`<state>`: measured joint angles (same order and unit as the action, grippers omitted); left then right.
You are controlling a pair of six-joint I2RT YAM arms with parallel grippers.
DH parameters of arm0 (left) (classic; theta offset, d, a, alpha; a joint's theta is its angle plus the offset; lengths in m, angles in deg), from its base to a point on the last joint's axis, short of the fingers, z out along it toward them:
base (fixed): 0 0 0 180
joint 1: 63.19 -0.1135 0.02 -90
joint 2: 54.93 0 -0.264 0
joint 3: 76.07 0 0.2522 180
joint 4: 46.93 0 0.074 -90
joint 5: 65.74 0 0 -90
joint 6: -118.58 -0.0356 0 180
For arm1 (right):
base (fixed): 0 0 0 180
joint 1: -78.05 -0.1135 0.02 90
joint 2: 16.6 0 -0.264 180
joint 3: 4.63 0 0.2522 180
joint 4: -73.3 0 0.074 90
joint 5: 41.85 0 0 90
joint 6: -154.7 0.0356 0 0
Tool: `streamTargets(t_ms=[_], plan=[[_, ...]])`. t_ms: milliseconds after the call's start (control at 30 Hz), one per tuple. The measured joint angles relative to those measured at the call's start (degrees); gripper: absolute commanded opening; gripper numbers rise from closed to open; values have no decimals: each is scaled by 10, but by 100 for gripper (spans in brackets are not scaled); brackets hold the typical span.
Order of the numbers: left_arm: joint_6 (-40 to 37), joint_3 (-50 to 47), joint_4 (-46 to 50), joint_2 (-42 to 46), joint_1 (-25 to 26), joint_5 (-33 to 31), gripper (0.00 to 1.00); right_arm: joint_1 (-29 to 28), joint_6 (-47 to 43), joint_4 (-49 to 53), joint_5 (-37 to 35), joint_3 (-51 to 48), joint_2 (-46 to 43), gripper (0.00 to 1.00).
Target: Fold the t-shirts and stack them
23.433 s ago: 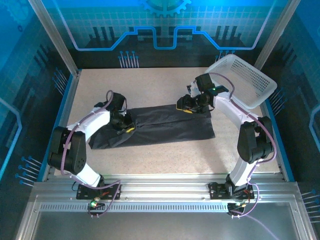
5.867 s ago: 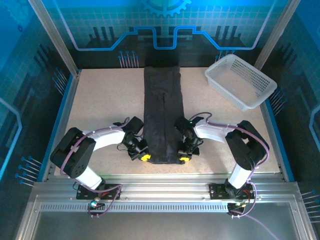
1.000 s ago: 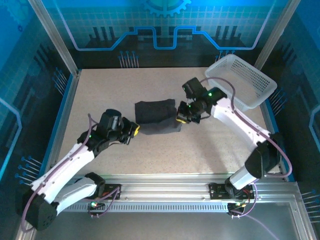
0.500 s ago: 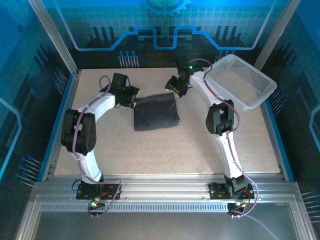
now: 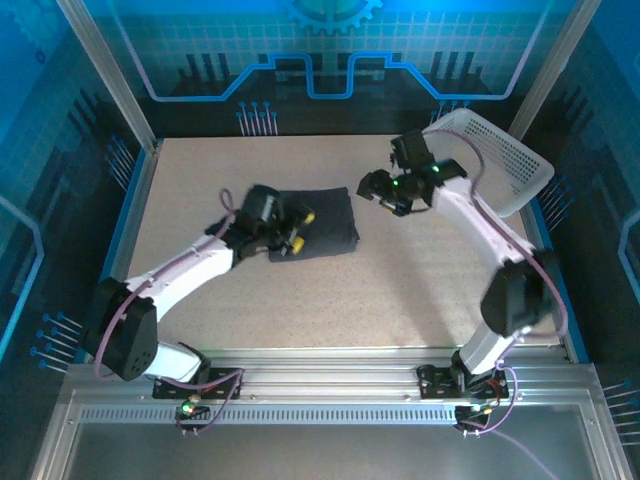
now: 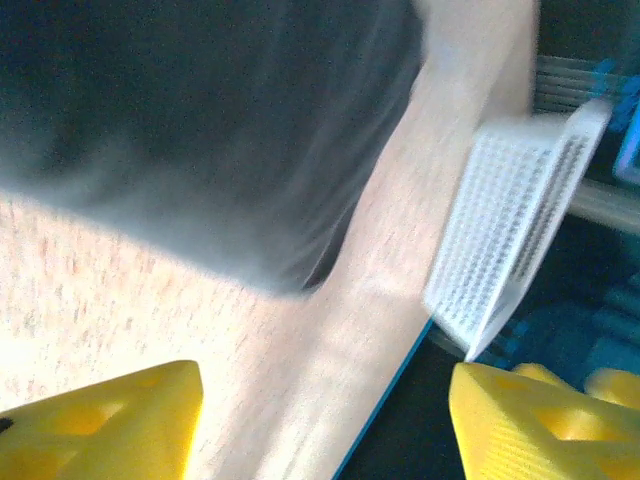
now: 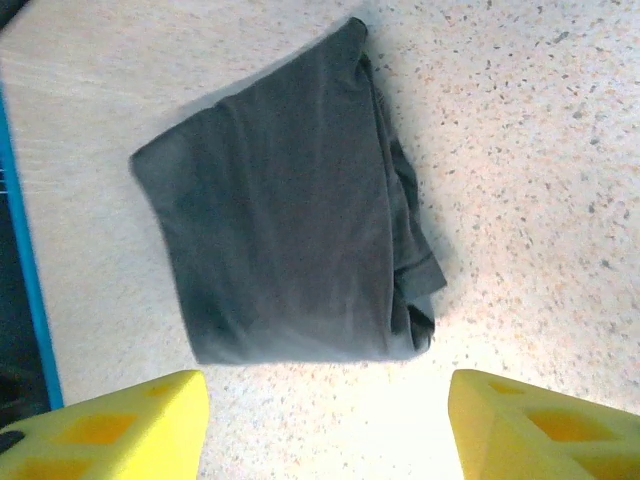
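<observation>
My left gripper comes down across the folded shirt next, onto its near edge [image 5: 338,251] beside the shirt's corner on my right gripper's side. That near edge lies uncovered.
A dark charcoal t-shirt [image 5: 322,222] lies folded into a small rectangle on the table, left of centre. The same shirt [image 7: 285,250] lies flat in the right wrist view, with bunched layers along its right edge. My left gripper [image 5: 297,232] hovers over the shirt's left part, open, its yellow fingertips [image 6: 95,420] wide apart with nothing between them; the blurred shirt [image 6: 200,120] shows above them. My right gripper [image 5: 380,192] hangs open to the right of the shirt, apart from it, its yellow fingers [image 7: 110,425] spread and holding nothing.
A white lattice basket [image 5: 500,160] stands tilted at the table's back right, just behind the right arm; the basket [image 6: 510,230] also appears in the left wrist view. The speckled tabletop [image 5: 400,290] stretches in front of the shirt. A blue table edge [image 7: 25,260] runs at left.
The long folded shirt has become a small rectangle. Since half a second ago, my left gripper moved from the shirt's back-left corner to over its left part; my right gripper rose and opened wider.
</observation>
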<state>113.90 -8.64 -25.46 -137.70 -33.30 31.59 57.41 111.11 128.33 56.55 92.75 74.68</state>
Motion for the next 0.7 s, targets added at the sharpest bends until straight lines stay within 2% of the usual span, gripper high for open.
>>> streamTargets(t_ms=[67, 167, 333, 400, 433, 567, 700], plan=[[47, -8, -27, -40, 40, -23, 74, 3, 0, -36, 14, -78, -69, 67], [95, -4, -85, -112, 73, -67, 74, 16, 0, -62, 35, -161, -125, 67], [155, 28, -140, -212, 96, -115, 74, 43, 0, -63, 52, -218, -166, 64], [183, 37, -141, -233, 99, -127, 70, 50, 0, -61, 58, -229, -185, 64], [195, 38, -144, -239, 99, -134, 64, 53, 0, -58, 60, -230, -195, 64], [233, 53, -164, -271, 95, -151, 26, 55, 0, -56, 69, -230, -226, 63], [244, 68, -192, -292, 73, -156, 3, 55, 0, -50, 74, -230, -239, 62]])
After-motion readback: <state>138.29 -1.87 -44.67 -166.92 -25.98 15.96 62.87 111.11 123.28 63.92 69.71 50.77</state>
